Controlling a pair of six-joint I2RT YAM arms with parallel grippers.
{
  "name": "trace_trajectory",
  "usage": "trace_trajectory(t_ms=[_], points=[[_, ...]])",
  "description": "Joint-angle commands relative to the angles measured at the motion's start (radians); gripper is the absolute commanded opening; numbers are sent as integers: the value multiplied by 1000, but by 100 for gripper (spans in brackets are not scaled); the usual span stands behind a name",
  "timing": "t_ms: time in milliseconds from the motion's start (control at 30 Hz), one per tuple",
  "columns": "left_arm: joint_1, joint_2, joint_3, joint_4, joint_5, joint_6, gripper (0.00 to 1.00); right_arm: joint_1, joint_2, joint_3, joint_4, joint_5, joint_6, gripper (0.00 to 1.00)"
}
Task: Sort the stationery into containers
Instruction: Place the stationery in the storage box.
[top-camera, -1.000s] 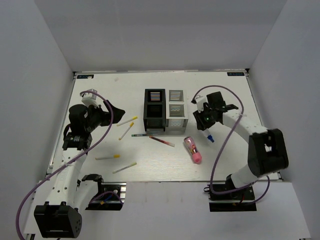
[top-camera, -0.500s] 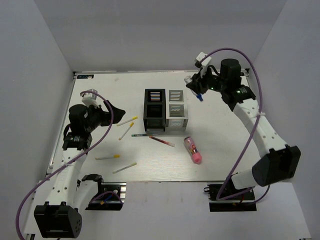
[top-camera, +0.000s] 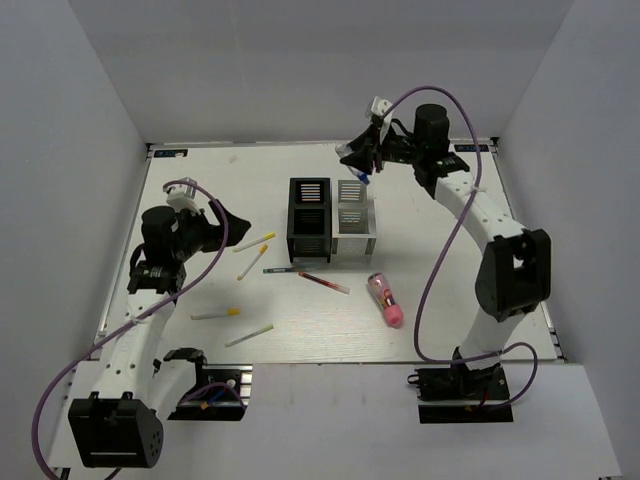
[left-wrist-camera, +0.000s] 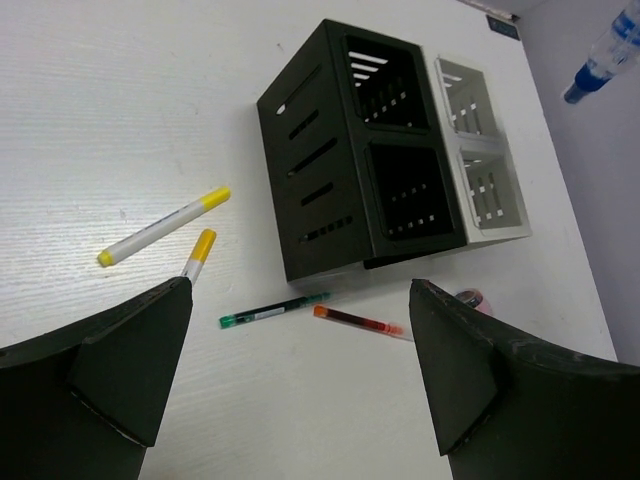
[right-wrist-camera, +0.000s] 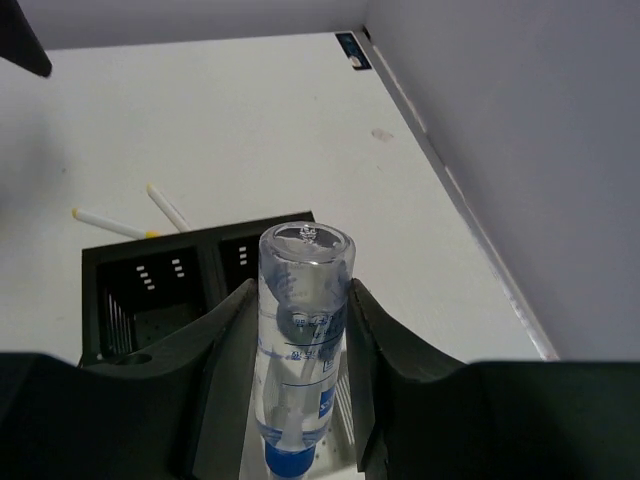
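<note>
My right gripper moves down and toward the black bins next, over that opening, since the tube's blue cap still hangs high by the far white bin's edge.
The four-bin block stands mid-table, black bins (top-camera: 309, 215) on the left, white bins (top-camera: 353, 215) on the right. My right gripper (top-camera: 358, 160) is shut on the clear blue-capped tube (right-wrist-camera: 300, 330), cap down, above the far white bin. The tube also shows in the left wrist view (left-wrist-camera: 608, 55). My left gripper (top-camera: 232, 220) is open and empty, left of the block. Several white sticks with yellow tips (top-camera: 255, 241) (top-camera: 215, 314), a dark pen (top-camera: 283, 269), a red pen (top-camera: 323, 282) and a pink tube (top-camera: 386, 300) lie on the table in front of and left of the block.
The white table (top-camera: 450, 300) is enclosed by grey walls on three sides (top-camera: 90, 150). Purple cables (top-camera: 450, 260) loop off both arms. The sticks at the front left (top-camera: 249, 335) lie close to the left arm's base.
My right gripper has lifted the blue-capped tube from the table right of the bins and swung it up and left, over the far white bin. The left arm has barely moved.
</note>
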Motion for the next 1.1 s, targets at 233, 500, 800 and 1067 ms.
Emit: trace_trajectory(t_ms=[233,500,800,1067], points=[[5,105,39,-34,-38,21,100,-6,226,149,168,-180,79,0],[5,221,59,-52,-96,21,100,-15,343,238,151,-206,58,24],[-14,350,125,-71,-265,-51,100,-35,215,85,198,-218,65,90],[-14,529,304,-178,-296,56,84,-103,-75,-78,47,-238,23,70]])
